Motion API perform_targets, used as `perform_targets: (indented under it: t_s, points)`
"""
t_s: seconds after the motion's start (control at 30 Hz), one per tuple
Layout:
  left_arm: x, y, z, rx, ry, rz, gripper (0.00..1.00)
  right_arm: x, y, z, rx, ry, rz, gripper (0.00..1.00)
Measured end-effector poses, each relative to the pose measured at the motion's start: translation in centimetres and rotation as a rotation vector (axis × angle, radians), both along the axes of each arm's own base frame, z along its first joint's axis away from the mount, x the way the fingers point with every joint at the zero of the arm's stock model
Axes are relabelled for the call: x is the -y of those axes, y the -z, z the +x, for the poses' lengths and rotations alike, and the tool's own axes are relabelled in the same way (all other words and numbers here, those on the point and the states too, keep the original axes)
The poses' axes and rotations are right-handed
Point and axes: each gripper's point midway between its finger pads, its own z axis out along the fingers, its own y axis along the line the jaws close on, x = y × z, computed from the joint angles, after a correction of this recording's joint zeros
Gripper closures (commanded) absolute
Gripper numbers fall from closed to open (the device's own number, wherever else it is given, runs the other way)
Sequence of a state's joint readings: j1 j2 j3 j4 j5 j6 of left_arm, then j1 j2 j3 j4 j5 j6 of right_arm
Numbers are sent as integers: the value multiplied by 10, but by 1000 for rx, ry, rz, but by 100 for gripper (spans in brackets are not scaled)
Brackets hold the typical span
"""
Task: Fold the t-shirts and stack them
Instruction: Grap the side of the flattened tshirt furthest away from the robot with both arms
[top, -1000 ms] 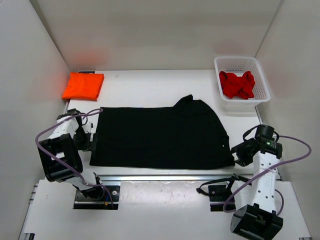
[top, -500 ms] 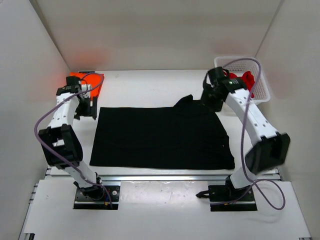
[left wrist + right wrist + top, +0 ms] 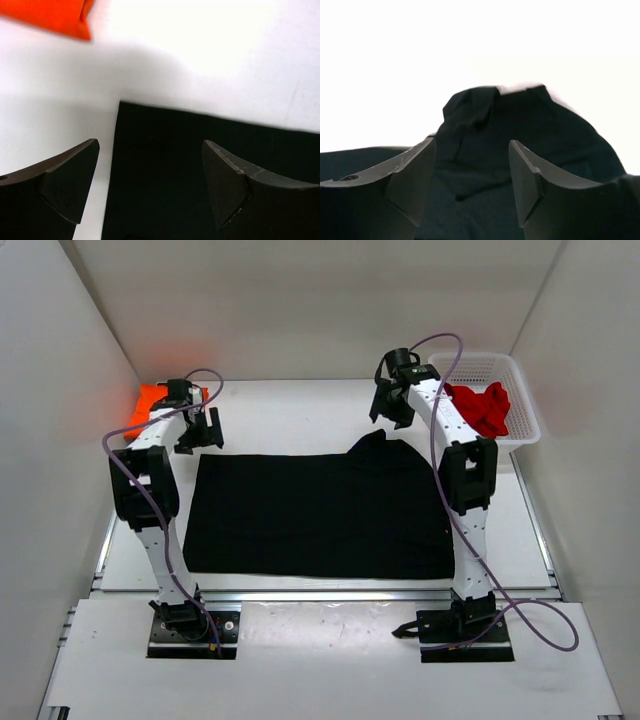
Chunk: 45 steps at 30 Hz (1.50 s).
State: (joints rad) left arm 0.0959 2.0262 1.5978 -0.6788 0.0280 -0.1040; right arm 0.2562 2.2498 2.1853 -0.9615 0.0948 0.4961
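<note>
The black t-shirt's corner nearest the orange one is below, with its side edge between my open fingers, so my left gripper will go down next and close there.
The black t-shirt [image 3: 320,515] lies spread flat mid-table, with a raised fold [image 3: 495,125] at its far right edge. My left gripper [image 3: 203,430] hovers open over its far left corner [image 3: 150,130], one fingertip [image 3: 70,180] over bare table, the other over cloth. Above the raised fold my right gripper [image 3: 388,405] is open and holds nothing. The folded orange t-shirt [image 3: 142,405] lies at the back left, its corner [image 3: 55,17] showing in the left wrist view. A crumpled red t-shirt [image 3: 485,405] sits in the basket.
A white mesh basket [image 3: 527,405] stands at the back right against the wall. White walls close in the table on the left, back and right. Both arms stretch along the table's sides, cables looping above them.
Both arms have swung from the shirt's near corners to its far edge. The right jaws stand wider apart than before.
</note>
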Motion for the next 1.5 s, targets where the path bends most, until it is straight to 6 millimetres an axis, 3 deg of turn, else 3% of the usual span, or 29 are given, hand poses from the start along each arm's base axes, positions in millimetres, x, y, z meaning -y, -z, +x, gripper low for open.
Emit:
perform_targets:
  t_s: [0.1,0.23,0.57,0.73,0.87,1.13,1.2,1.23,1.27,1.5]
  points:
    - [3,9,13,5,-12,7,5,-5,26,6,-52,-7,6,40]
    - [2,20,24,3,-27,3,6,-7,44,6,-100,-13,7,38]
    - [-7,47,18,-58,-57,29,19,-12,38,28,-63,-18,38,38]
    - [-10,47,18,-60,-58,45,11,-10,52,26,-102,-15,35,38]
    - [-11,47,17,-61,-61,50,12,-7,58,17,-145,-14,25,38]
    - [-11,48,16,-67,-47,51,42,-9,58,13,-160,-20,31,40]
    - [-10,48,15,-70,-40,48,54,-10,59,11,-168,-22,34,42]
    - [-10,48,15,-71,-35,48,67,-11,59,10,-173,-24,40,43]
    - [-10,48,15,-73,-31,46,71,-12,59,9,-177,-27,47,44]
    - [-5,49,13,-78,-4,23,78,-18,61,-1,-220,-38,85,43]
